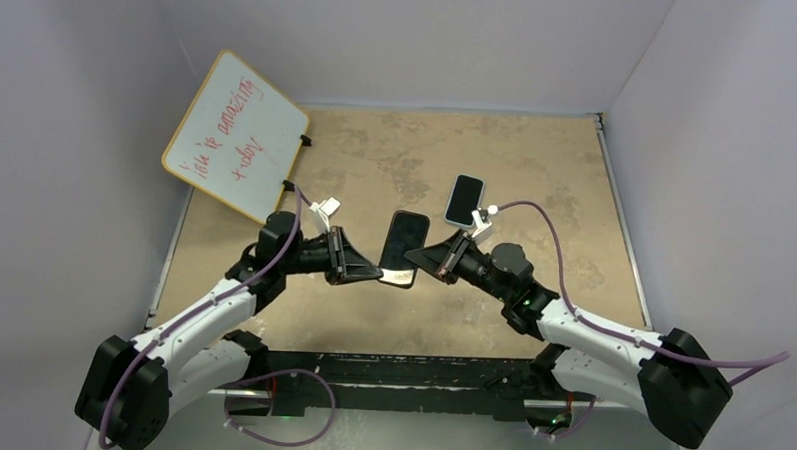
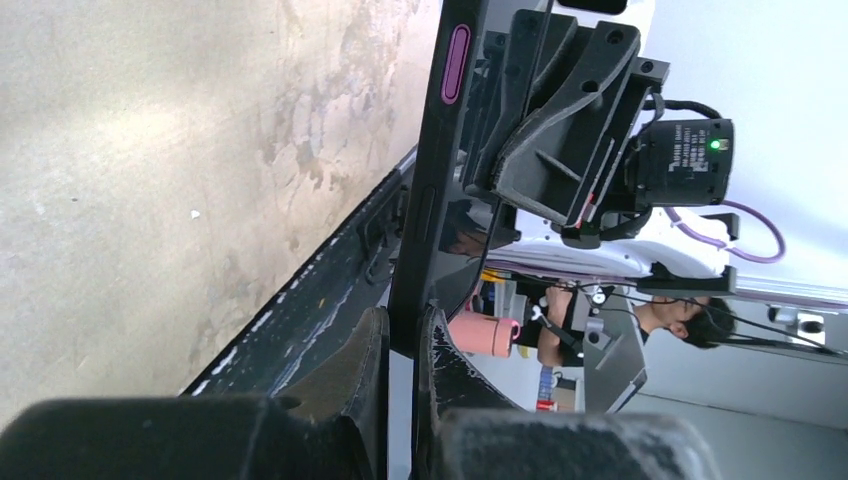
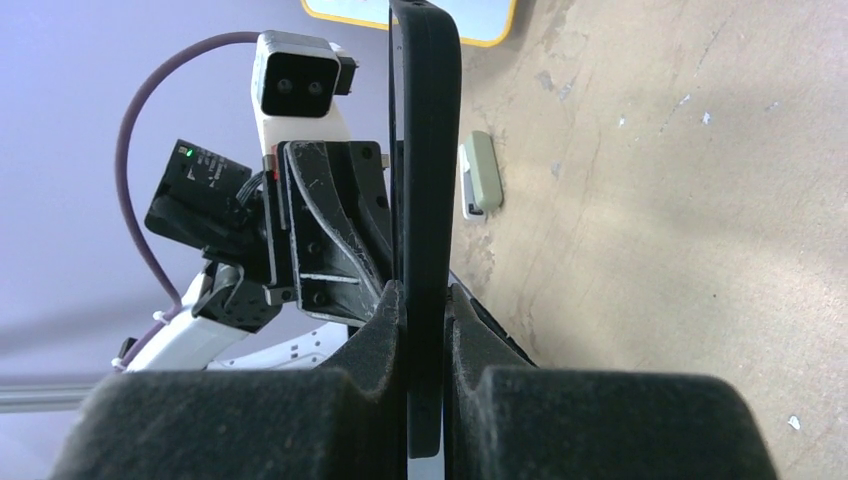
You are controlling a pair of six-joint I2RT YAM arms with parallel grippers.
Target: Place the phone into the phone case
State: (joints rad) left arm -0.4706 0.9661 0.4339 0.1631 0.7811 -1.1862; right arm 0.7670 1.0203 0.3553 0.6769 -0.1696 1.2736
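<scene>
The right gripper lowers outward next, lays the black phone (image 1: 402, 247) flat on the bare tabletop and releases it, since that spot lies below and outward of the gripper.
A black phone is held tilted above the middle of the table, between both grippers. My left gripper (image 1: 378, 274) is shut on its near left edge. My right gripper (image 1: 420, 256) is shut on its right edge. In the left wrist view the black phone stands edge-on between the fingers, with a purple side button (image 2: 455, 63). In the right wrist view its thick black rim (image 3: 425, 150) runs up from the shut jaws. Another phone (image 1: 464, 199), dark-faced with a pale rim, lies flat on the table just beyond the right gripper.
A whiteboard (image 1: 235, 134) with red writing leans at the back left. A small grey-green object (image 3: 482, 172) lies on the table near it. The brown table (image 1: 537, 160) has grey walls on three sides and a dark rail (image 1: 399, 370) along its near edge.
</scene>
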